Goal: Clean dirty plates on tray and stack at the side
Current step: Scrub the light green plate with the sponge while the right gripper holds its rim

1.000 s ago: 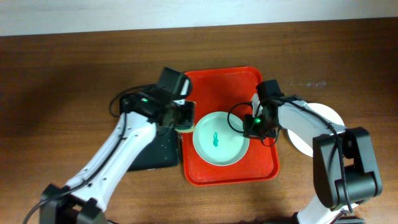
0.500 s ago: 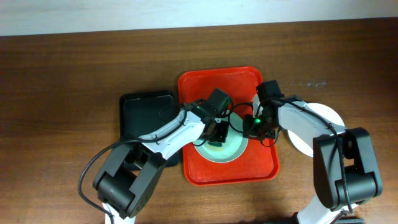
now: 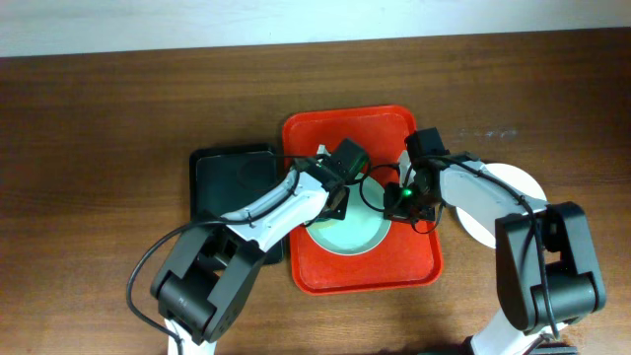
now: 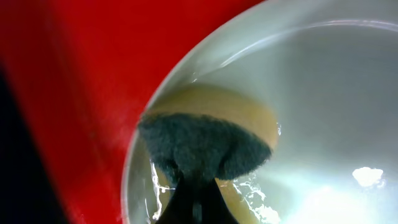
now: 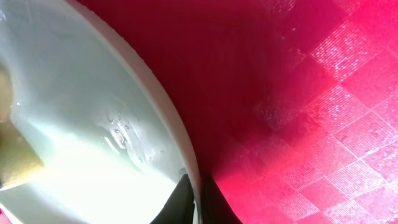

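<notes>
My left gripper lifts off the smear-free plate next, crosses left in the overhead view to the black tray's bottom, lowers and releases the sponge (image 4: pixel 205 140).
A pale mint-blue plate (image 3: pixel 353 233) lies on the red tray (image 3: pixel 335 138). My left gripper (image 3: pixel 338 202) is shut on a sponge (image 4: pixel 205 140) with a dark scouring face and yellow body, pressed on the plate's wet inner left side (image 4: pixel 323 124). My right gripper (image 3: pixel 402 200) is shut on the plate's right rim (image 5: pixel 180 155), one finger inside and one outside. No teal smear shows on the plate's visible part. A white plate (image 3: pixel 513 187) lies on the table right of the tray, partly under my right arm. A third plate is not in view.
A black tray (image 3: pixel 222 182) sits left of the red tray, partly under my left arm. The red tray's textured floor (image 5: pixel 323 93) shows in the right wrist view. Brown wooden table (image 3: pixel 99 148) all around.
My left arm came down onto the plate with the sponge and now presses on the inner left side. The teal smear seen a second ago no longer shows. The right gripper stayed.
</notes>
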Available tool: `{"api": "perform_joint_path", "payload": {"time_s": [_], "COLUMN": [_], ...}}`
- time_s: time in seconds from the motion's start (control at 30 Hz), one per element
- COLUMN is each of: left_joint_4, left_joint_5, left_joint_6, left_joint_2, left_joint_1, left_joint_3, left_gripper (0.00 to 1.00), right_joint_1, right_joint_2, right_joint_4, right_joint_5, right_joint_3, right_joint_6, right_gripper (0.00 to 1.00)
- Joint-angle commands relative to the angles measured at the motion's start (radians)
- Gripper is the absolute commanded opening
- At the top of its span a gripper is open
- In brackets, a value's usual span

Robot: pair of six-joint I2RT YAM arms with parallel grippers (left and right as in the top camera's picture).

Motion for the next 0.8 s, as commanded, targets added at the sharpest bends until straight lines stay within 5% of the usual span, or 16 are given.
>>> {"api": "perform_joint_path", "payload": {"time_s": [0.0, 0.13, 0.4, 0.7, 0.77], "left_joint_4": [0.096, 0.178, 0.146, -0.123, -0.135], "left_joint_5": [0.304, 0.557, 0.703, 0.130, 0.095], "left_joint_6": [-0.030, -0.030, 0.026, -0.008, -0.007], "left_joint_2": [0.047, 0.092, 0.101, 0.100, 0.100], "left_joint_1": [0.009, -0.006, -0.003, 0.111, 0.121], "left_joint_3": [0.002, 0.002, 0.003, 0.069, 0.082], "left_gripper": [0.00, 0.00, 0.00, 0.00, 0.00], "right_joint_1": [0.005, 0.005, 0.005, 0.005, 0.005], "right_joint_2": [0.033, 0.033, 0.033, 0.033, 0.033], "right_joint_4": [-0.010, -0.010, -0.009, -0.009, -0.009], "right_joint_5": [0.066, 0.066, 0.065, 0.065, 0.065], "right_joint_3": [-0.040, -0.040, -0.040, -0.040, -0.040], "right_joint_6": [0.008, 0.008, 0.009, 0.008, 0.008], "right_gripper": [0.07, 0.07, 0.07, 0.07, 0.07]}}
